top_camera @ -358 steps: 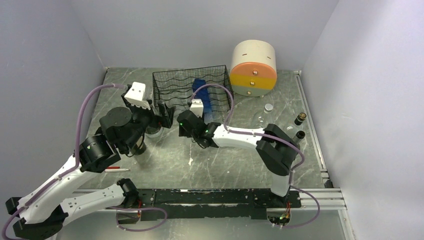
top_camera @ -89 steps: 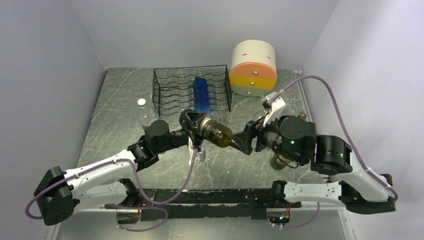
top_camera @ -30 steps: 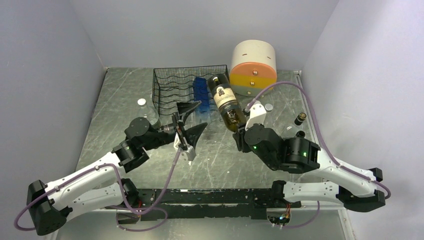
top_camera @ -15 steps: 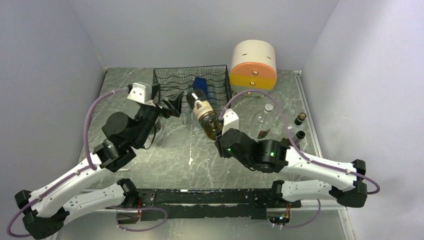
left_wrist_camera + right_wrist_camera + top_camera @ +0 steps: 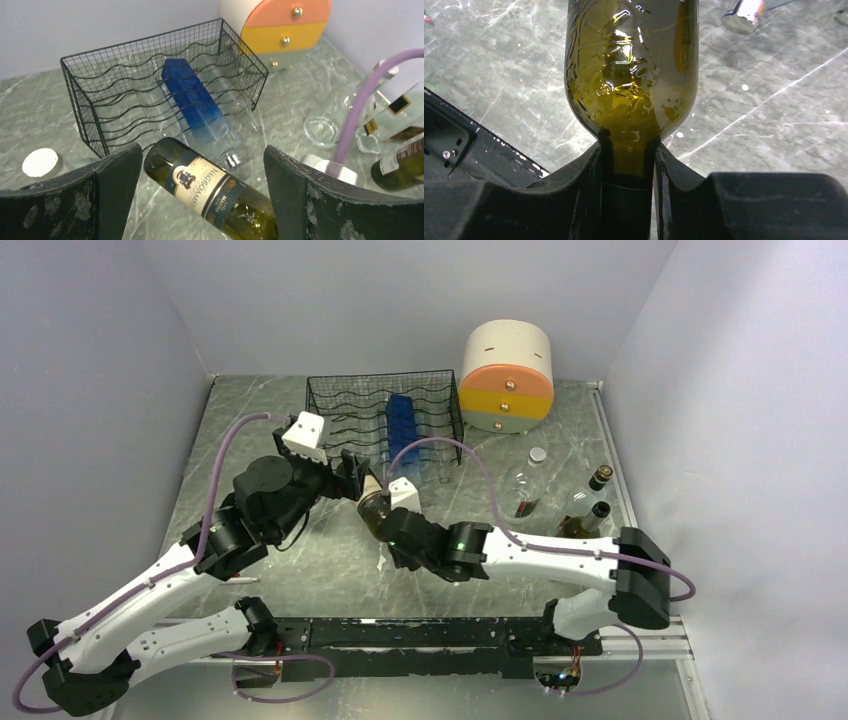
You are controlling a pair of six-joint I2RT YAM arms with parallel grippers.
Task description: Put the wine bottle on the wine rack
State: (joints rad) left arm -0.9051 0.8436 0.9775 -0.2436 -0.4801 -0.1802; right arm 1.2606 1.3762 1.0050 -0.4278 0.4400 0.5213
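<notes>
My right gripper moves outward and down next to lay the bottle in the rack's end by the jar and release it, because that end is empty.
The wine bottle [image 5: 369, 506] is olive green glass with a cream and dark blue label [image 5: 207, 184]. My right gripper [image 5: 387, 527] is shut on its neck [image 5: 629, 167] and holds it tilted in front of the rack, base pointing at the rack. My left gripper [image 5: 350, 466] is open wide. Its fingers [image 5: 114, 192] are empty, with the bottle beyond their tips. The black wire wine rack [image 5: 345, 412] stands at the back [image 5: 120, 95]. A blue bottle [image 5: 192, 100] and a clear one [image 5: 227, 92] lie in it.
The round cream, orange and yellow drawer unit [image 5: 507, 362] stands right of the rack. Two clear bottles [image 5: 580, 521], one with a white cap [image 5: 538, 454], and a dark bottle are at the right. A white-capped jar [image 5: 42, 163] sits left of the rack.
My right gripper has carried the bottle left and nearer, away from the rack's front. My left gripper has let go of the bottle and is now empty near it.
</notes>
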